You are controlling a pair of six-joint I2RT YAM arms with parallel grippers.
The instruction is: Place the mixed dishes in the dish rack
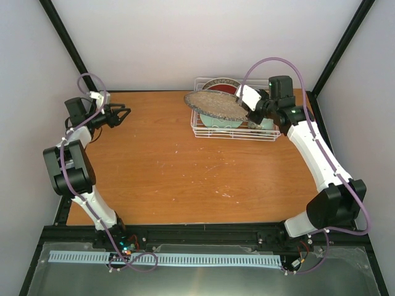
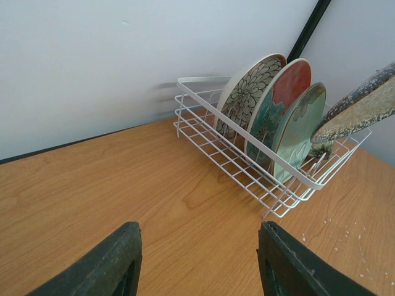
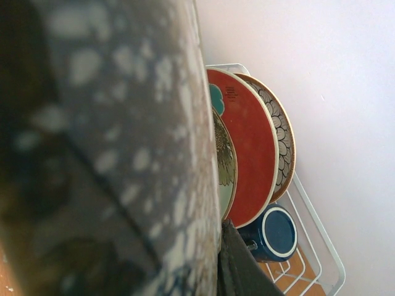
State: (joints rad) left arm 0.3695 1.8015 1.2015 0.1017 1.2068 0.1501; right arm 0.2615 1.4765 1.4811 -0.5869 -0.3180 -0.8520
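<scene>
The right gripper moves down next to release the speckled plate beside the pale green plate, as that front slot of the rack point(image 1: 228, 137) lies below the gripper.
The large speckled grey plate point(image 1: 216, 105) hangs tilted over the left part of the white wire dish rack point(image 1: 228, 137), with my right gripper point(image 1: 252, 115) shut on its right rim. In the right wrist view the plate point(image 3: 123, 123) fills the left side and one dark finger point(image 3: 241, 271) presses its edge. Upright in the rack point(image 2: 307, 179) stand a petal-patterned plate point(image 2: 250, 92), a red plate with a teal flower point(image 2: 284, 98) and a pale green plate point(image 2: 299, 132). A dark blue mug point(image 3: 274, 233) lies in the rack to the right of them. My left gripper point(image 1: 123, 114) is open and holds nothing, far left of the rack.
The rack stands against the back wall, just right of the table's centre. Black frame posts rise at both back corners. Bare wooden tabletop point(image 2: 154, 185) lies between my left gripper point(image 2: 197, 259) and the rack.
</scene>
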